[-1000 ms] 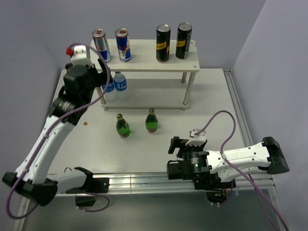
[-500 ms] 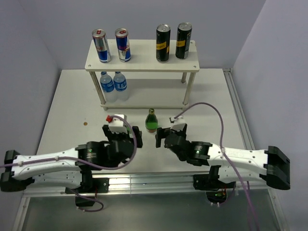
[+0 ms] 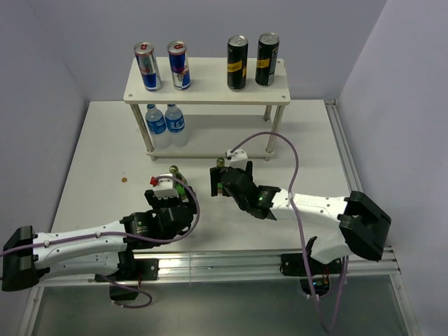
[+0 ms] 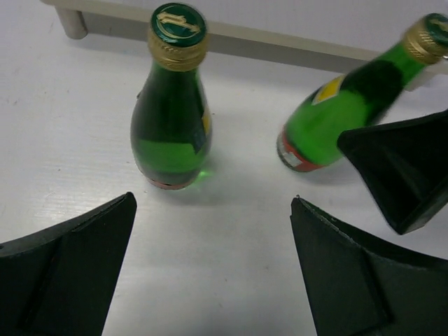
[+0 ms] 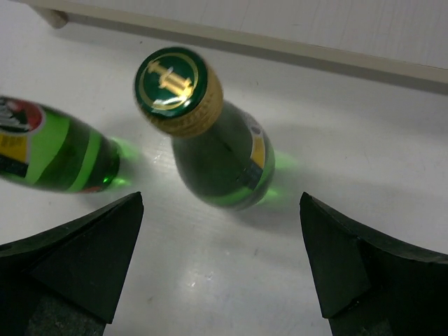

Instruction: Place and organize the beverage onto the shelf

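Observation:
My right gripper is open, above and inward of the nearer green bottle's body (image 3: pixel 220 187) (image 5: pixel 227 168). Next it needs to go down and outward, so its fingers are around that body, and close.
Two green glass bottles stand on the table in front of the shelf (image 3: pixel 210 91). My left gripper (image 3: pixel 175 190) is open just short of the left bottle (image 3: pixel 175 171); in the left wrist view that bottle (image 4: pixel 171 126) stands upright ahead of the open gripper (image 4: pixel 213 199). My right gripper (image 3: pixel 222 179) is open close behind the right bottle (image 3: pixel 220 163), which stands just ahead of the open gripper (image 5: pixel 220 196) in the right wrist view (image 5: pixel 217 147). Two silver-and-blue cans (image 3: pixel 146 66) and two black cans (image 3: pixel 237 63) stand on the top board.
Two clear water bottles (image 3: pixel 156 124) stand on the lower board of the shelf at its left end. The two grippers are close together; a right finger (image 4: pixel 406 168) shows in the left wrist view beside the second bottle (image 4: pixel 343 105). The shelf's front edge (image 5: pixel 280 45) lies just beyond the bottles.
The left arm came down from the shelf to the left bottle. The right gripper moved from the table's front edge forward and left up to the right bottle.

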